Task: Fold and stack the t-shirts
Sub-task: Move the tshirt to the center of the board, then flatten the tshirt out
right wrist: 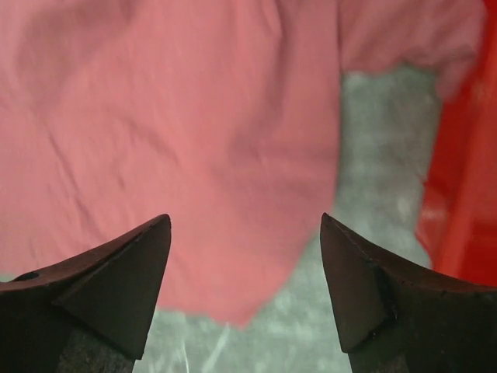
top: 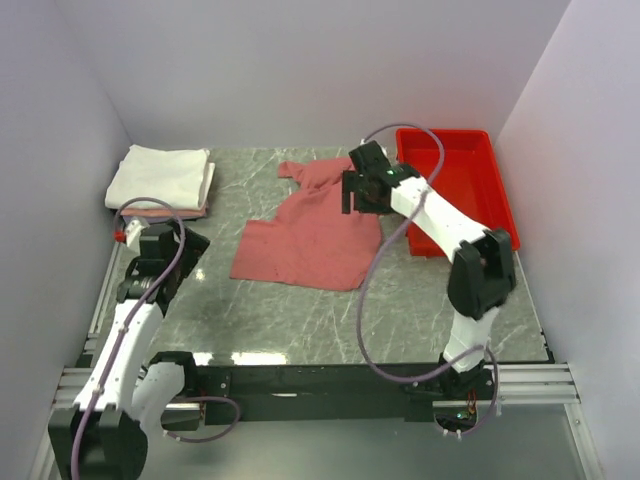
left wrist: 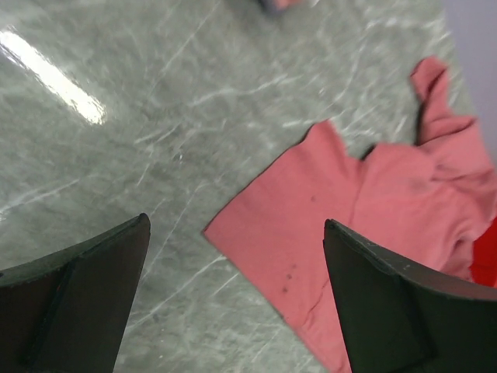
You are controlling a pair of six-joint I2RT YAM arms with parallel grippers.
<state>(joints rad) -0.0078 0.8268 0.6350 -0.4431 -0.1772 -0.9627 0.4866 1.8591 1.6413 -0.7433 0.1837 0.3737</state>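
Observation:
I will next move my left gripper across and down onto the shirt's near corner, because that flat corner is below and to the gripper's right in the top view.
A dusty salmon-red t-shirt lies loosely spread and rumpled in the middle of the table, one sleeve pointing to the left. My right gripper hovers over its upper right part, jaws open and empty. In the right wrist view the right gripper frames the shirt's edge with nothing between the fingers. My left gripper stands open at the left of the table, apart from the shirt. The left wrist view shows the left gripper above the shirt's near corner. A folded white t-shirt rests on a pale pink one at the back left.
A bright red plastic tray stands at the back right, close beside the right arm and the shirt's right edge; the right wrist view has the tray at its right side. White walls enclose the grey marble table on three sides.

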